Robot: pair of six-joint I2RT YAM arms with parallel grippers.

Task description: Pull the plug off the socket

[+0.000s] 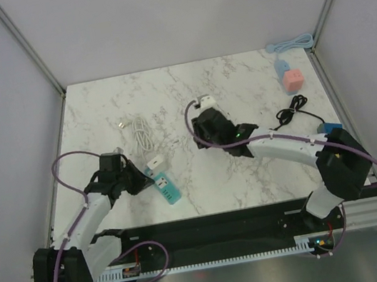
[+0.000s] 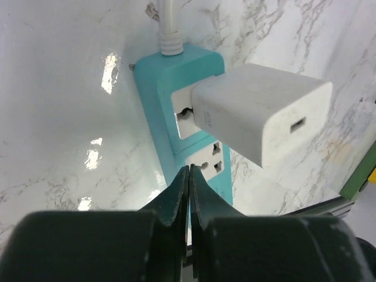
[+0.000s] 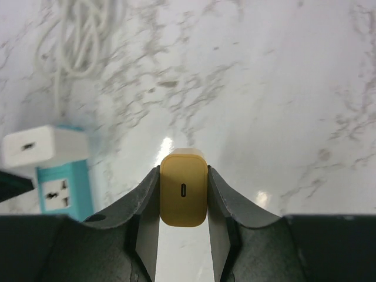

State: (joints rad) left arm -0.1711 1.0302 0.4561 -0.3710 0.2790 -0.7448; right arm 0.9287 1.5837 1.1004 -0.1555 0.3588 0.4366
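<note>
The right gripper will move outward and down to the clear tabletop and release the block there, because the marble outward of the yellow charger block (image 3: 183,188) lies bare.
A teal power strip (image 1: 167,188) lies on the marble table at the front left, with a white plug (image 1: 155,165) seated in its far socket. In the left wrist view the plug (image 2: 258,111) sticks out of the strip (image 2: 167,76). My left gripper (image 1: 143,180) is shut and empty, its tips (image 2: 189,171) just over the strip's near socket. My right gripper (image 1: 199,141) is at the table's middle, shut on a yellow charger block (image 3: 183,188) held above the table. The strip (image 3: 61,189) and plug (image 3: 35,144) show at the left of the right wrist view.
A coiled white cable (image 1: 141,131) lies behind the strip. At the back right are a pink cube (image 1: 292,80), a blue cube (image 1: 282,66), a light-blue cable (image 1: 291,42) and a black cable (image 1: 292,109). Frame posts stand at the corners.
</note>
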